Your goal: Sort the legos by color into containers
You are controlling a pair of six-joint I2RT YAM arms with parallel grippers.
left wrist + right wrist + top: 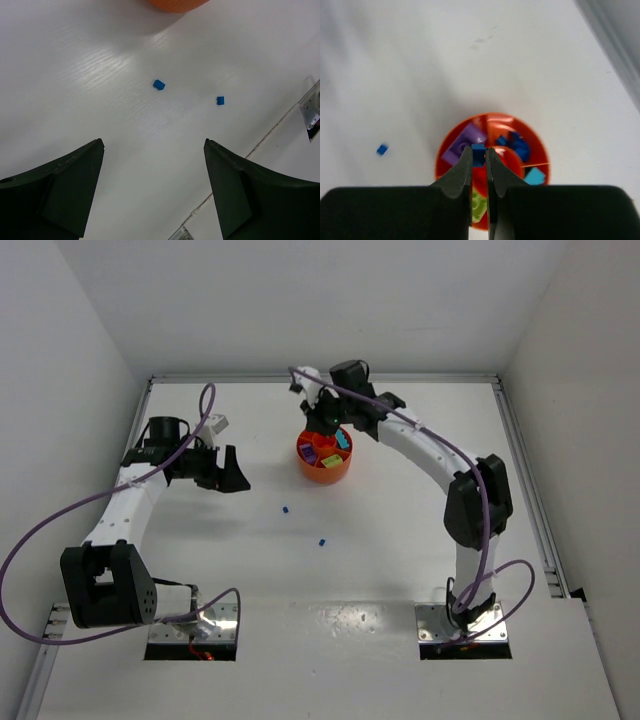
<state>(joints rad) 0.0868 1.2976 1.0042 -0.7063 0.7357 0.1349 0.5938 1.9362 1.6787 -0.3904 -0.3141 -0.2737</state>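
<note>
My right gripper needs to move outward next and then bring the blue lego down over the bowl's far wedge [512,140], where blue legos already lie.
The round orange bowl [323,458] with wedge compartments stands at the back middle; it also shows in the right wrist view [540,150], holding purple [465,142], blue [517,145], teal [535,176] and lime [479,205] legos. My right gripper [479,154] hangs above the bowl, shut on a small blue lego [478,151]. Two blue legos [286,509] [322,540] lie loose on the table; they also show in the left wrist view [159,85] [220,100]. My left gripper [154,145] is open and empty, left of the bowl, above the table.
A small white piece [217,424] is part of the left arm. A raised rail [525,470] runs along the table's right side. White walls close the back and sides. The arm bases [190,625] [465,625] sit at the near edge.
</note>
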